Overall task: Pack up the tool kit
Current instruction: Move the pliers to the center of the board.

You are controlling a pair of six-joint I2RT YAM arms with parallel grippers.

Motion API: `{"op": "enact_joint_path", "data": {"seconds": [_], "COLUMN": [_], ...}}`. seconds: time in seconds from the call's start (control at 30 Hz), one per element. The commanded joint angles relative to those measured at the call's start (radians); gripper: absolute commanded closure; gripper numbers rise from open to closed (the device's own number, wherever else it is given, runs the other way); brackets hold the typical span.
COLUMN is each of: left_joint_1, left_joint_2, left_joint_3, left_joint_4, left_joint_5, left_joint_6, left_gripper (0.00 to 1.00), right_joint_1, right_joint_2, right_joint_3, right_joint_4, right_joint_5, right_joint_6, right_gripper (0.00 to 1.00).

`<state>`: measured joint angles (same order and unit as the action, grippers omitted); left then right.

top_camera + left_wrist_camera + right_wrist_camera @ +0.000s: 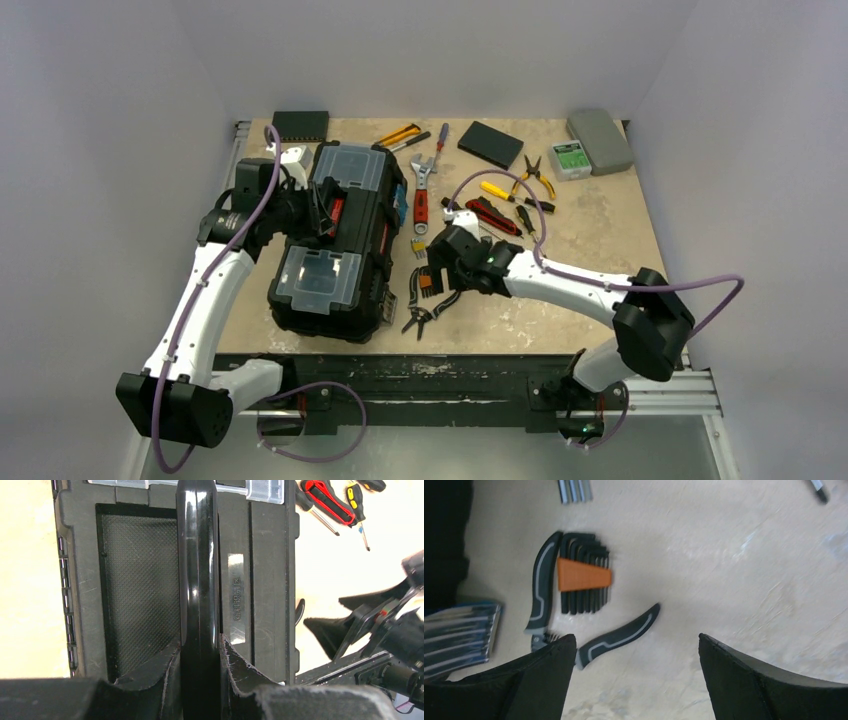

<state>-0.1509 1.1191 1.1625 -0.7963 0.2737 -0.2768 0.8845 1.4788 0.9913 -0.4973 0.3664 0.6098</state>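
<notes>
The toolbox (335, 240) in my left gripper stands off-center. I will pull it to the right in the top view next, onto the tabletop by the hex keys.
The black toolbox (335, 240) lies at the table's left with two clear-lidded compartments. My left gripper (318, 208) is shut on its black top handle (198, 570), fingers (150, 672) pressed on both sides. My right gripper (440, 275) is open and empty, hovering just right of the toolbox above black-handled pliers (616, 636) and a hex key set with an orange holder (583, 575). Both also show in the top view, the pliers (423, 312) in front of the hex keys (430, 282). A red adjustable wrench (422, 190), a red-black utility knife (495, 216) and yellow-handled tools (535, 180) lie further back.
A flat black rectangular box (490, 144), a grey rounded case (600, 140) and a small clear box with a green label (571, 158) sit at the back right. Another dark flat box (300, 124) is at the back left. The table's front edge rail (450, 365) is near.
</notes>
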Motion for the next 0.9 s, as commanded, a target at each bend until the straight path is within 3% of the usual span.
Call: {"op": "enact_joint_path", "data": {"seconds": [0.0, 0.17, 0.3, 0.6, 0.87], "left_joint_1": [-0.016, -0.016, -0.017, -0.016, -0.018], "left_joint_2": [-0.022, -0.025, -0.032, -0.043, -0.052], "left_joint_3": [-0.025, -0.028, -0.031, -0.037, -0.041], "left_joint_4": [-0.006, -0.007, -0.006, -0.007, -0.009], "left_joint_5": [0.086, 0.090, 0.084, 0.085, 0.083], "left_joint_6": [0.073, 0.071, 0.071, 0.073, 0.073], "left_gripper": [1.00, 1.00, 1.00, 1.00, 1.00], "right_joint_1": [0.080, 0.156, 0.162, 0.178, 0.201], "right_joint_2": [0.016, -0.008, 0.008, 0.173, 0.268], "right_joint_3": [0.015, -0.031, -0.053, 0.058, 0.096], "right_joint_4": [-0.118, -0.135, -0.119, -0.204, -0.208], "right_joint_5": [0.125, 0.221, 0.241, 0.254, 0.226], "right_joint_6": [0.303, 0.581, 0.681, 0.732, 0.768], "right_gripper": [0.13, 0.20, 0.22, 0.28, 0.43]}}
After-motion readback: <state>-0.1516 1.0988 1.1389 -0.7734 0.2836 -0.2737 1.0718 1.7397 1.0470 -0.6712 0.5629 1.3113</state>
